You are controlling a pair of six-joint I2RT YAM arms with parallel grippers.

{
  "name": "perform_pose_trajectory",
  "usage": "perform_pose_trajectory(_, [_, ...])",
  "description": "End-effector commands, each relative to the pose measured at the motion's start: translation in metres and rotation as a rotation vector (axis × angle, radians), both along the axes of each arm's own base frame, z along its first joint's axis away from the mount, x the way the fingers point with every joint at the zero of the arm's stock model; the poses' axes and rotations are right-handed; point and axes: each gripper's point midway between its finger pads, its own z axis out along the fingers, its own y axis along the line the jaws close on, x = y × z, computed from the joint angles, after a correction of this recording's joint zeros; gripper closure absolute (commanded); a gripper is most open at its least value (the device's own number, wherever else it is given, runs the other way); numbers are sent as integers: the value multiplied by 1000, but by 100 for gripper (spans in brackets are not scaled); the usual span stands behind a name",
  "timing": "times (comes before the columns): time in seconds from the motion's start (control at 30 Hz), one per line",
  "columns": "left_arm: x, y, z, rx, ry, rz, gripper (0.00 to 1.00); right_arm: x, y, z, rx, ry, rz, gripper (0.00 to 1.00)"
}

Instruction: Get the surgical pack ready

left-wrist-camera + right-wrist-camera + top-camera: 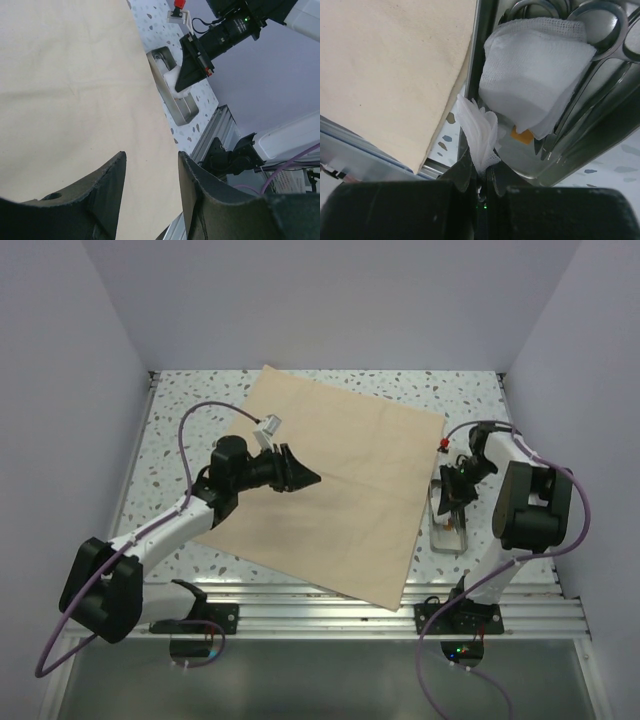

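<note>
Next, my right gripper moves down and back into the tray's near end (519, 158) and releases the crumpled white gauze (477, 132), as the folded gauze leaves that bottom area clear.
The tan cloth wrap (330, 490) lies spread flat as a wide square sheet on the speckled table; it also shows in the left wrist view (65, 90) and the right wrist view (385, 65). My left gripper (300, 475) hovers over the sheet's middle, open and empty (151, 156). My right gripper (455, 502) is over the small steel tray (450, 540) beside the sheet's right edge. It is shut on a crumpled white gauze (477, 132) at the tray's rim (470, 65). A second folded gauze (535, 75) lies in the tray on steel scissors (605, 25).
An aluminium rail (350, 610) runs along the near table edge, and the sheet's near corner overhangs it. White walls close in the left, back and right. A small red-tipped part (441, 445) sits on my right arm's wrist, above the table.
</note>
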Motion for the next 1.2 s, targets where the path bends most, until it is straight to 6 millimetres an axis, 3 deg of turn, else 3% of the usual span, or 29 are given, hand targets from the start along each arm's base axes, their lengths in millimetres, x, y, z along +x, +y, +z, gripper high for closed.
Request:
perform_pose_trajectory(0.0, [-6, -3, 14, -51, -43, -35, 51, -7, 6, 13, 48, -38, 4, 100])
perform_pose_trajectory(0.33, [-14, -5, 20, -87, -51, -65, 51, -16, 6, 22, 42, -92, 38, 100])
perform_pose_trajectory(0.53, [-18, -5, 19, -92, -57, -76, 51, -23, 5, 2, 54, 14, 43, 100])
perform_pose_trajectory(0.93, [-20, -5, 12, -97, -40, -85, 52, -30, -8, -18, -22, 89, 40, 100])
perform_pose_trajectory(1.17, [-21, -5, 10, -101, -38, -92, 52, -29, -22, -19, -117, 70, 19, 85])
